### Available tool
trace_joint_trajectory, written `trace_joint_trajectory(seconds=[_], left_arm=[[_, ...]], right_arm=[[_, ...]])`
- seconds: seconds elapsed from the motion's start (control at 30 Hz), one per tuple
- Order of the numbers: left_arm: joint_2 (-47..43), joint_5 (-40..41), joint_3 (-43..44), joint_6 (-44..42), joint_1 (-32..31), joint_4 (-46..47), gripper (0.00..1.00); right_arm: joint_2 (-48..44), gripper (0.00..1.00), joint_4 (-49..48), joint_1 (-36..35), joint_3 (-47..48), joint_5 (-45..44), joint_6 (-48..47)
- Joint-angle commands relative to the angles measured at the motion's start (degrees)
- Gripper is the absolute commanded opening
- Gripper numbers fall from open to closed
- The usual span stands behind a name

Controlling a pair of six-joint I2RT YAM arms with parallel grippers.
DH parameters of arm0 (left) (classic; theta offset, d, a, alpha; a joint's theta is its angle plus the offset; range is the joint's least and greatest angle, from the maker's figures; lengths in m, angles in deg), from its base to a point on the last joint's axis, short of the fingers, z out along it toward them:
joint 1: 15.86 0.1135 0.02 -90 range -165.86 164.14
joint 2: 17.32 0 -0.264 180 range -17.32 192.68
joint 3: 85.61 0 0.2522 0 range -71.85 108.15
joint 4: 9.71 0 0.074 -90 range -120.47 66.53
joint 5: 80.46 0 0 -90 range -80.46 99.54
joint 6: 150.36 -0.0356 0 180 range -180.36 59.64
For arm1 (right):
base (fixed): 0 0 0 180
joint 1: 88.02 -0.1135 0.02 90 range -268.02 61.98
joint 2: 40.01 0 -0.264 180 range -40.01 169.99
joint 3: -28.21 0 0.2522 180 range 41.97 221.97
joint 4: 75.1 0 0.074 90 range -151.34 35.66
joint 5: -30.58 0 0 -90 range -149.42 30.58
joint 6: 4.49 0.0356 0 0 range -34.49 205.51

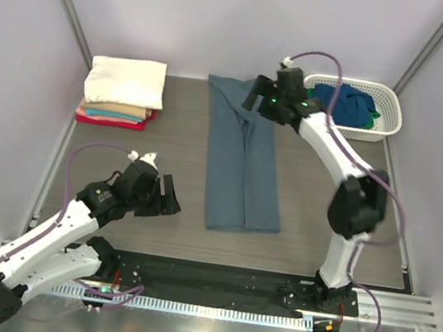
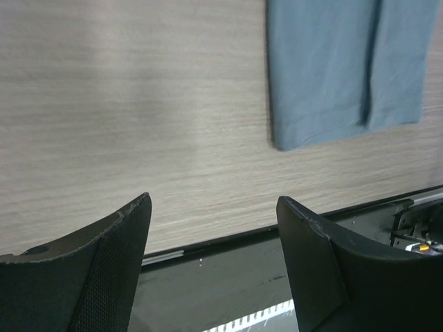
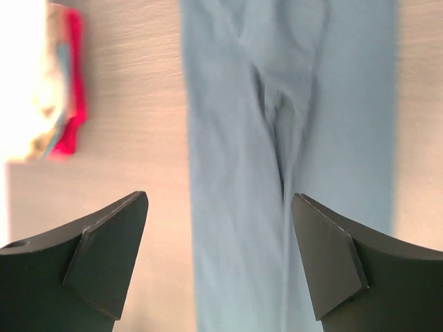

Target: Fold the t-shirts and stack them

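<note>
Next I will move my right gripper back and down onto the folded t-shirt's near corner on the basket's side point(image 1: 276, 228), since that corner lies back from and below it, bordered by bare tabletop.
A slate grey-blue t-shirt point(image 1: 244, 157) lies folded into a long narrow strip down the middle of the table. It also shows in the left wrist view point(image 2: 332, 69) and the right wrist view point(image 3: 277, 173). A stack of folded shirts point(image 1: 122, 93), cream on top with tan, teal and red below, sits at the far left. My right gripper point(image 1: 253, 96) is open and empty, hovering over the strip's far end. My left gripper point(image 1: 173, 199) is open and empty, left of the strip's near end.
A white lattice basket point(image 1: 389, 114) at the far right holds dark blue and green shirts point(image 1: 349, 106). A black rail point(image 1: 213, 277) runs along the table's near edge. Grey walls enclose the table on three sides.
</note>
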Motion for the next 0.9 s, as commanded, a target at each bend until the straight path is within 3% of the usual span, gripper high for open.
trace_joint_trajectory(seconds=[0.0,0.03,0.1,0.13,0.27,0.33,0.43,0.53,0.77,0.87], left_arm=[[-0.8,1.4,-2.8,6.6,-2.9,3.5,0.73],[-0.1,1.5,-3.6,7.6,-3.9,4.2,0.73],[0.8,2.7,-5.5,9.3,-7.5,6.6,0.73],[1.5,3.4,-6.0,11.1,-8.7,7.4,0.73],[5.3,6.9,-9.6,16.4,-15.6,14.1,0.73],[6.5,8.1,-11.5,19.7,-17.5,17.7,0.72],[10.4,10.7,-12.5,22.0,-18.8,22.1,0.71],[15.7,11.7,-12.8,23.8,-19.3,24.6,0.70],[22.9,15.4,-12.1,26.9,-21.0,30.2,0.74],[25.3,16.2,-10.2,26.5,-20.9,31.7,0.75]], right_arm=[[-18.3,0.91,-0.4,0.4,-15.7,-0.9,-0.7],[-25.9,0.91,0.0,0.5,-25.3,-1.1,-0.1],[-33.4,0.91,0.7,0.4,-35.3,-1.2,1.4],[-36.9,0.91,1.0,0.4,-44.8,-3.0,2.9],[-55.5,0.89,4.2,0.4,-63.1,-6.1,5.3],[-59.0,0.84,4.7,0.4,-70.1,-4.5,5.9],[-60.6,0.76,3.1,0.4,-76.6,-0.1,6.9],[-58.1,0.74,-0.6,0.4,-78.9,2.3,7.1],[-52.9,0.68,-4.1,0.4,-78.9,2.8,6.4],[-51.0,0.58,-5.5,0.4,-79.3,4.3,6.8]])
